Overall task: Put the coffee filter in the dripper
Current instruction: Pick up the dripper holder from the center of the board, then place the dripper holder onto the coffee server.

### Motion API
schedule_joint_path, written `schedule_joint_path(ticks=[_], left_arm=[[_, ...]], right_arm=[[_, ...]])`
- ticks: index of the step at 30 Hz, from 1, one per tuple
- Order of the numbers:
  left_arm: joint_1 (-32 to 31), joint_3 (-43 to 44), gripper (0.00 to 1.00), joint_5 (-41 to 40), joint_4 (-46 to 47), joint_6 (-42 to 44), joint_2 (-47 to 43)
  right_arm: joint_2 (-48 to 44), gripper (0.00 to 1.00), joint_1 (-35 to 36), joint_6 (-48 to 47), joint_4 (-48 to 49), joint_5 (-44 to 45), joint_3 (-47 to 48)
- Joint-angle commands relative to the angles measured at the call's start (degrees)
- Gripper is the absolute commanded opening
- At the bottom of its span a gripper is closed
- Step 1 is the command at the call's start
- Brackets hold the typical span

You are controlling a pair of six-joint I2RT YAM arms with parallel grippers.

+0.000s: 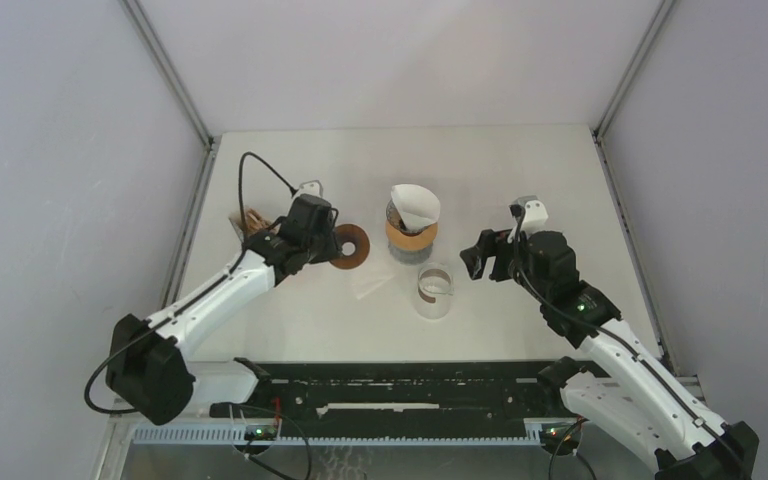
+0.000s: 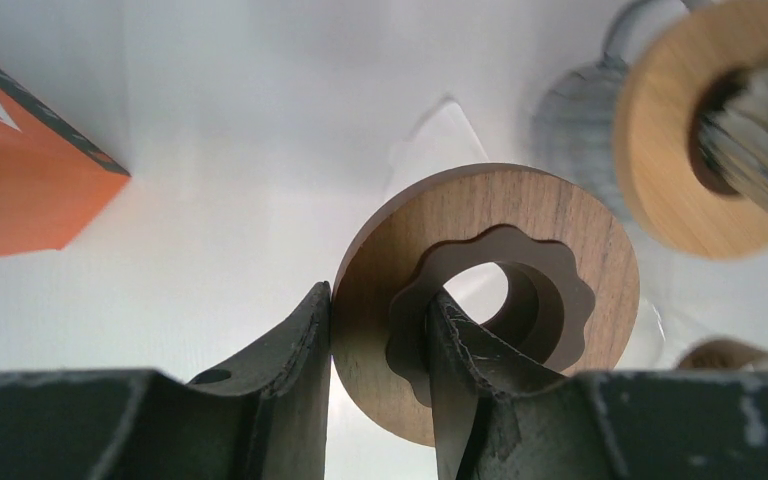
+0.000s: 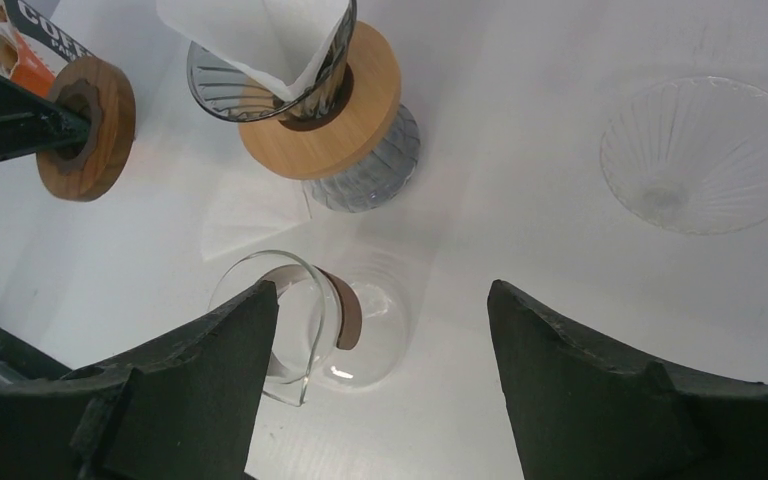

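Note:
The ring in my left gripper goes back and to the right in the top view, over the glass's opening (image 1: pixel 436 279), next. My left gripper then releases the ring, since the clear glass stands uncovered.
A white coffee filter (image 1: pixel 415 203) (image 3: pixel 260 40) stands open in the smoky glass dripper (image 1: pixel 396 212) (image 3: pixel 210 85). The dripper rests in a light wooden collar (image 3: pixel 360 110) on a grey ribbed vessel (image 3: pixel 380 170). Left of it, my left gripper (image 1: pixel 328 240) (image 2: pixel 380 300) is shut on a dark wooden ring (image 1: pixel 352 246) (image 2: pixel 560 230), one finger outside the rim and one in its centre hole. My right gripper (image 1: pixel 482 258) (image 3: pixel 382 290) is wide open and holds nothing, to the right of the dripper.
A second paper filter (image 1: pixel 370 285) (image 3: pixel 250 215) lies flat on the table. A clear glass with a brown band (image 1: pixel 435 290) (image 3: pixel 300 320) stands in front of the dripper. A clear ribbed glass cone (image 3: pixel 700 150) sits to the right. An orange filter box (image 1: pixel 250 220) (image 2: pixel 20 190) is at the left.

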Motion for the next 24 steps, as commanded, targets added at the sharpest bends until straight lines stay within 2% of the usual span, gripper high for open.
schedule_joint_path(ticks=[1,7,15,24], left_arm=[[-4.8,4.5,0.17,0.8,-4.3,1.1,-4.5],[-12.5,9.2,0.17,0.6,-5.9,0.7,-4.4],[-18.9,18.1,0.17,0.5,-6.7,2.0,1.5],[-23.5,29.3,0.17,1.7,-10.4,5.3,12.4]], right_arm=[[-0.5,0.84,-0.2,0.5,-0.2,-1.9,1.6],[-0.3,0.84,-0.1,0.8,-0.7,-2.4,1.6],[-1.3,0.84,0.0,1.1,-1.7,-1.5,1.6],[-4.8,0.84,0.1,2.4,-4.7,7.8,1.6]])
